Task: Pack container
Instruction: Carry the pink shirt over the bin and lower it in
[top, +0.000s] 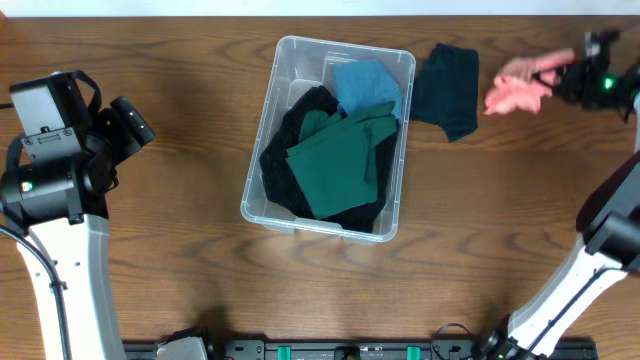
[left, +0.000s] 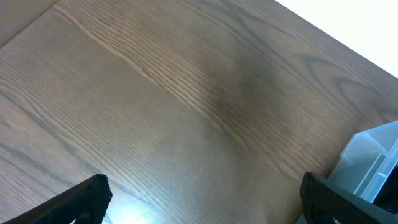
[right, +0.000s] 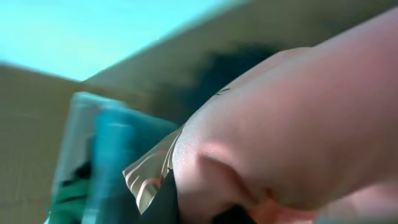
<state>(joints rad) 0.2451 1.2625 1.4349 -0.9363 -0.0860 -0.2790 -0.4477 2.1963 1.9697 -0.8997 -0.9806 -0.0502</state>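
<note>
The container's bare bottom shows in the gap beside the container's light blue cloth, so the right gripper next needs to move past the dark teal cloth to over that gap, go down and release.
The clear plastic container (top: 258, 140) stands at the table's middle. It holds a green cloth (top: 335, 160), a black cloth (top: 280, 165) and a light blue cloth (top: 365, 85). My right gripper (top: 562, 75) is at the far right, raised, and shut on a pink cloth (top: 515, 93). The pink cloth (right: 298, 124) fills the blurred right wrist view, with the container (right: 78, 130) dim at the left. My left gripper (top: 135, 125) is left of the container, open and empty (left: 205, 202). The container's corner (left: 373, 158) shows in the left wrist view.
A dark teal cloth (top: 447, 88) lies flat on the wooden table (top: 180, 250) just right of the container, between it and the pink cloth. The left arm's base stands at the bottom edge, left of the middle, the right arm's at the lower right.
</note>
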